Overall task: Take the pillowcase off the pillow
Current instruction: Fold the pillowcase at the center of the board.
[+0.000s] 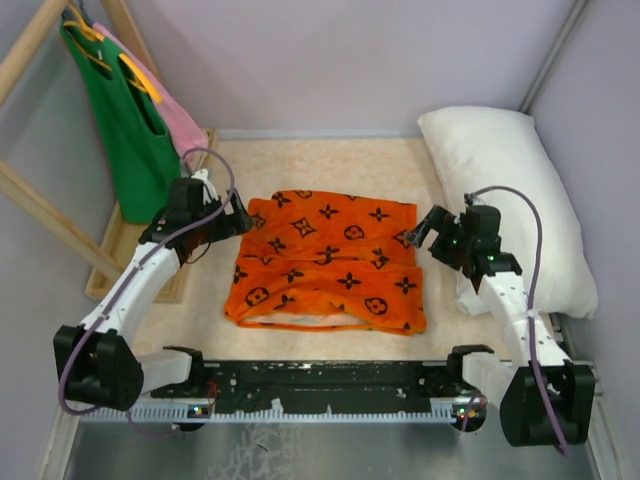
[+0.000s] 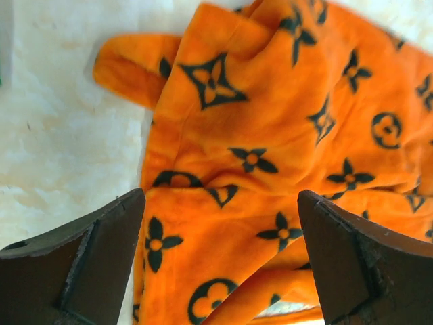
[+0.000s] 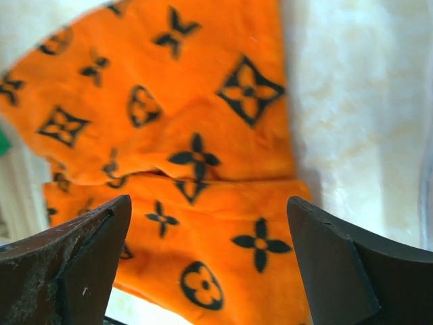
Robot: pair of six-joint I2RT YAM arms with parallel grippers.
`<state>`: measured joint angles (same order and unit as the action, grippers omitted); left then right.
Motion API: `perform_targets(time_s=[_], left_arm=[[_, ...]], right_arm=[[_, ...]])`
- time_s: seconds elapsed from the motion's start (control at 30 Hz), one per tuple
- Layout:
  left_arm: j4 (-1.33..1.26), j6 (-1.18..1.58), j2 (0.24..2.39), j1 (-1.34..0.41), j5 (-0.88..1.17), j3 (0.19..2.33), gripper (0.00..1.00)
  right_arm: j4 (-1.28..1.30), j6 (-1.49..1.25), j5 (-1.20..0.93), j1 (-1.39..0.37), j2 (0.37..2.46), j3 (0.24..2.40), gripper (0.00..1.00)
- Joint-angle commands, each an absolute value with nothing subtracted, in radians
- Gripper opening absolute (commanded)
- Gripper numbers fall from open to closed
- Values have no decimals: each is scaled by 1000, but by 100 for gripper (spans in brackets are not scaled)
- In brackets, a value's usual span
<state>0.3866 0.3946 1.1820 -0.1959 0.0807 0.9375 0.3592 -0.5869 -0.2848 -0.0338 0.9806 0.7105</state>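
My right gripper lowers and draws back onto the pillowcase's fold corner nearest the pillow next, which pokes out past the layer beneath, beside bare tabletop.
The orange pillowcase [image 1: 328, 262] with black motifs lies crumpled and folded flat in the middle of the table, off the pillow. The white pillow [image 1: 510, 195] rests bare along the right wall. My left gripper [image 1: 238, 215] hovers open at the pillowcase's far left corner. From the left wrist, its dark fingers [image 2: 88, 257] stand wide apart above the pillowcase [image 2: 270, 149], holding nothing. My right gripper [image 1: 425, 232] is open at the pillowcase's right edge. The right wrist view shows its fingers [image 3: 345, 271] spread over the pillowcase [image 3: 176, 135], with nothing in them.
A wooden rack [image 1: 40, 210] at the back left holds a green garment [image 1: 130, 130] and a pink one [image 1: 178, 118] on hangers. Grey walls close in the back and both sides. A black rail [image 1: 320, 380] runs along the near edge between the arm bases.
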Motion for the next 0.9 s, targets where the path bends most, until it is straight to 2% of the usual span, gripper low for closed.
perform_targets(time_s=[0.0,0.1,0.27,0.33,0.37,0.53,0.77,0.87], left_arm=[[491,325,1224,-193,134,970,99],[493,310,1231,-192,145,956,99],[532,288,1254,-190,157,972,99],[542,287,1260,-190,162,974,99],[543,288,1262,-191,165,973,98],[539,297,1272,-189,167,953,98],[523,313,1292,-188,193,930,98],[526,313,1300,-188,196,931,98]], right_arm=[[390,-543,-228,-4,992,642,93],[399,-520,-242,11,977,571,86],[343,-516,-269,50,998,468,82],[298,-521,-310,74,1060,442,74],[269,-526,-324,75,1080,433,71],[170,-542,-333,75,1133,419,67],[79,-532,-360,75,1231,402,54],[47,-531,-390,75,1256,398,43]])
